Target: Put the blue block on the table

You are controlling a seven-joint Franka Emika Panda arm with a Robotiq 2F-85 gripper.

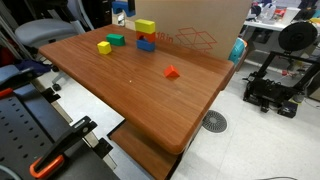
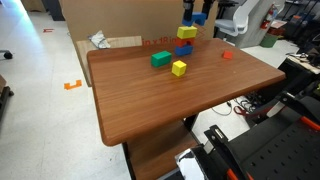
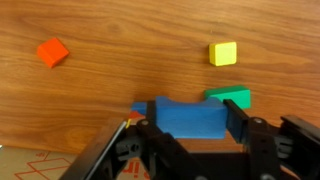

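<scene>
The robot's gripper will go back and down to let go of the blue block on the bare tabletop near the red block, where clear wood lies below and back from the red block.
My gripper (image 3: 190, 125) is shut on the blue block (image 3: 186, 117), with one finger on each side of it. In both exterior views the gripper (image 1: 120, 10) (image 2: 196, 12) hangs high above the far edge of the table (image 1: 150, 95) (image 2: 170, 100), with blue showing between its fingers. Below it in the wrist view lie a green block (image 3: 231, 97), a yellow block (image 3: 223, 53) and a red block (image 3: 52, 52). A second blue block (image 1: 146, 45) (image 2: 184, 49) sits in a small stack under a yellow block (image 1: 145, 27) (image 2: 187, 32).
A loose yellow block (image 1: 104, 47) (image 2: 179, 68), the green block (image 1: 116, 40) (image 2: 160, 59) and the red block (image 1: 171, 72) (image 2: 227, 55) lie on the tabletop. A cardboard box (image 1: 200, 25) (image 2: 120, 20) stands behind the table. A 3D printer (image 1: 280, 70) sits on the floor.
</scene>
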